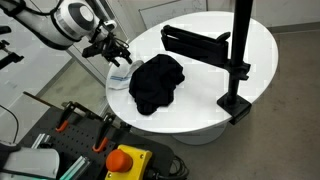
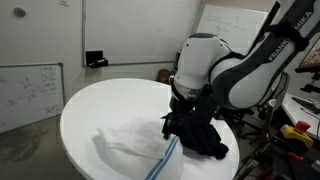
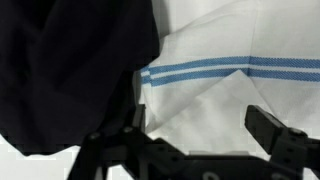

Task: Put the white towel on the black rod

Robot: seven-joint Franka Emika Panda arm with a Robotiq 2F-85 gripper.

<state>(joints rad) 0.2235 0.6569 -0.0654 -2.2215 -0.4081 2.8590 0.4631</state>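
Observation:
My gripper will next move down onto the towel's fold beside the blue stripes, because that fold lies below my gripper, between its open fingers in the wrist view.
The white towel (image 3: 215,100) with blue stripes lies rumpled at the edge of the round white table (image 1: 255,50). It shows in both exterior views (image 1: 118,76) (image 2: 130,145). My gripper (image 3: 200,130) is open just above the towel, fingers either side of a fold, holding nothing. It also shows in both exterior views (image 1: 115,55) (image 2: 180,122). The black rod (image 1: 195,42) sticks out from an upright black stand (image 1: 240,50) on the far side of the table from the towel.
A black cloth (image 1: 157,82) lies crumpled near the table's edge, touching the towel's edge, seen too in the wrist view (image 3: 60,70) and in an exterior view (image 2: 205,138). A cart with tools and a red button (image 1: 122,158) stands by the table.

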